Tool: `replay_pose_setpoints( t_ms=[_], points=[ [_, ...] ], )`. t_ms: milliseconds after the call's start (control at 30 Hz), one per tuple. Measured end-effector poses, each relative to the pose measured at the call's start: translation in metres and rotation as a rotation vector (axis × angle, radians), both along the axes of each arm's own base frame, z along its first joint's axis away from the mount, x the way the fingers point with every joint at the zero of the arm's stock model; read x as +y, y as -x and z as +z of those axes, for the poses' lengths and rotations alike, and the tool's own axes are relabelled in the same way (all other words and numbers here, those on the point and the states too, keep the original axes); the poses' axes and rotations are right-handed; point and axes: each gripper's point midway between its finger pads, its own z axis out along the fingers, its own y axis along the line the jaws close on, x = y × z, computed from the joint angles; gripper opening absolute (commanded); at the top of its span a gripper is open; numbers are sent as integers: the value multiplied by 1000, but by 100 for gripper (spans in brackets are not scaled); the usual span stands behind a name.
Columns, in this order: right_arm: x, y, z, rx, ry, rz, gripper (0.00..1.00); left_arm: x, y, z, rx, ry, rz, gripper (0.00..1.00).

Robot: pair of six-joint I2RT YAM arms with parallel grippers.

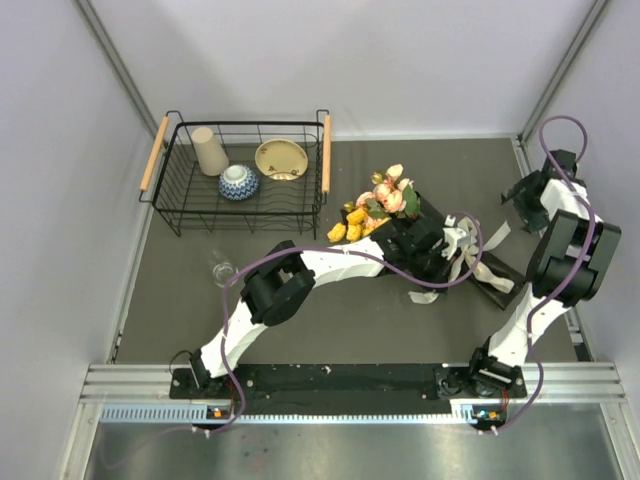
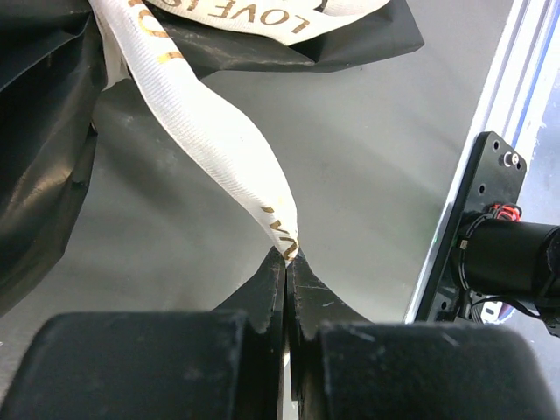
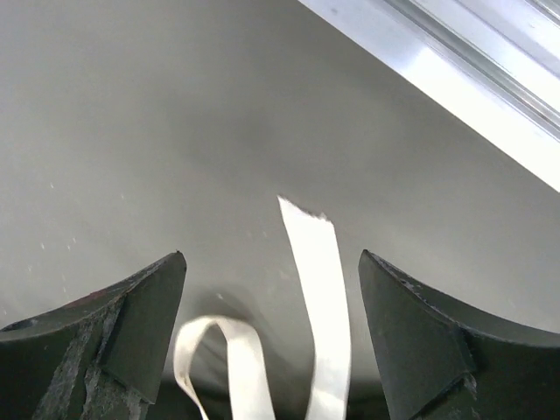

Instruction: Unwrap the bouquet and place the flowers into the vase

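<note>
My right gripper will move down toward the left in the top view and close across the loose ribbon end (image 1: pixel 496 236) (image 3: pixel 322 289), since it lies flat and untouched on the table.
The bouquet (image 1: pixel 385 205) lies mid-table, its yellow and pink flowers (image 1: pixel 390 192) still bunched on the black paper (image 1: pixel 495 283). My left gripper (image 1: pixel 440 243) reaches across it and is shut on the cream ribbon (image 2: pixel 201 122). In the left wrist view the ribbon runs from the closed tips (image 2: pixel 287 259) up to the black paper (image 2: pixel 44 175). My right gripper (image 3: pixel 271 255) hangs open near the right edge. A loose ribbon end (image 3: pixel 319 289) lies flat on the table between its fingers, untouched. The small clear vase (image 1: pixel 222 270) stands far left of the bouquet.
A black wire basket (image 1: pixel 180 215) at the back left holds a beige cup (image 1: pixel 209 150), a blue-patterned bowl (image 1: pixel 239 182) and a yellow plate (image 1: pixel 281 158). An aluminium rail (image 3: pixel 472 79) runs along the table's right edge beside my right gripper.
</note>
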Motion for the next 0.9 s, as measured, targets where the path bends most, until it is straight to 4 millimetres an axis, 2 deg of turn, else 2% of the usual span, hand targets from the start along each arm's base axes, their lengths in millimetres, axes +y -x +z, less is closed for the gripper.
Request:
replay_pose_setpoints(
  t_ms=[100, 167, 300, 400, 600, 700, 800, 833, 900],
  points=[
    [1, 23, 12, 8, 9, -11, 75, -1, 2, 1, 11, 4, -3, 0],
    [4, 36, 12, 22, 3, -18, 73, -1, 3, 1, 19, 7, -6, 0],
    [13, 57, -8, 119, -1, -20, 71, -2, 4, 1, 23, 10, -8, 0],
    [24, 61, -19, 174, 7, 3, 69, -3, 3, 2, 22, 15, -9, 0],
    [50, 57, -33, 222, 21, 52, 68, -7, 3, 4, 21, 29, -16, 0],
    [61, 58, -40, 238, 31, 52, 63, -7, 3, 5, 22, 34, -22, 0],
    [62, 58, -41, 238, 36, 20, 48, -8, 3, 6, 21, 36, -23, 0],
    [62, 59, -41, 241, 36, 11, 36, -8, 3, 6, 20, 36, -23, 0],
    [59, 62, -42, 252, 36, -12, 22, -8, 3, 6, 15, 36, -26, 0]
  ],
)
